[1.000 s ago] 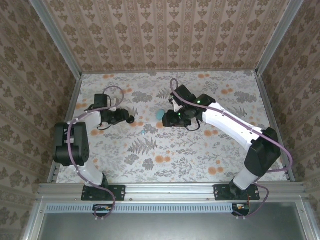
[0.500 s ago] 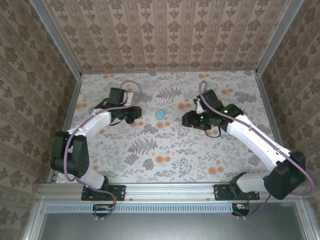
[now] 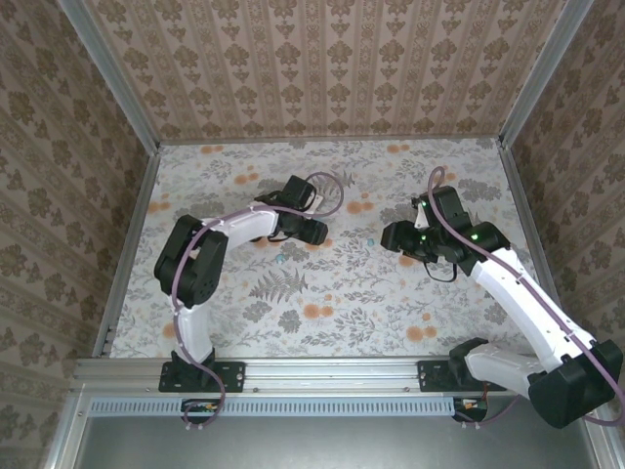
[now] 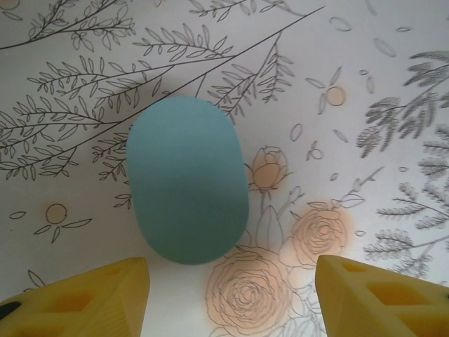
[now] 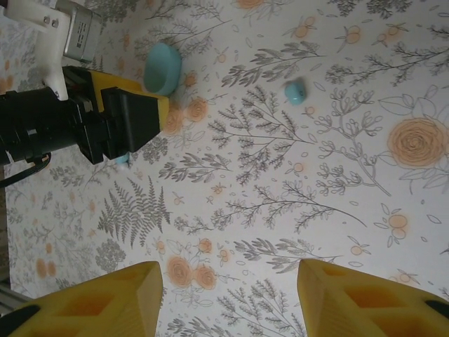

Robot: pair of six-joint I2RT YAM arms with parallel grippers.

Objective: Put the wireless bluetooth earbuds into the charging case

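Observation:
Next I will lower and advance my left gripper over the teal oval charging case point(image 4: 188, 179), its fingers passing along the case's long sides.
A shut teal oval charging case point(image 4: 188, 179) lies flat on the floral table, just ahead of my left gripper point(image 4: 231, 303). That gripper is open, its yellow fingers point(image 4: 84, 298) wide apart and nothing between them. In the right wrist view the case point(image 5: 163, 67) sits past the left gripper's black body point(image 5: 119, 119). One teal earbud point(image 5: 295, 92) lies loose on the cloth, another point(image 3: 280, 259) near the left gripper point(image 3: 314, 233). My right gripper point(image 3: 388, 235) hangs open and empty point(image 5: 228, 303) to the right of them.
Patterned walls with metal posts enclose the table point(image 3: 322, 313) on three sides. The left arm point(image 3: 234, 223) stretches across the left half, the right arm point(image 3: 508, 283) along the right side. A cable loops above the left gripper point(image 3: 322, 186).
My left gripper has swung right from the table's left side to the case. My right gripper has drawn back to the right, away from the case, which stayed on the table.

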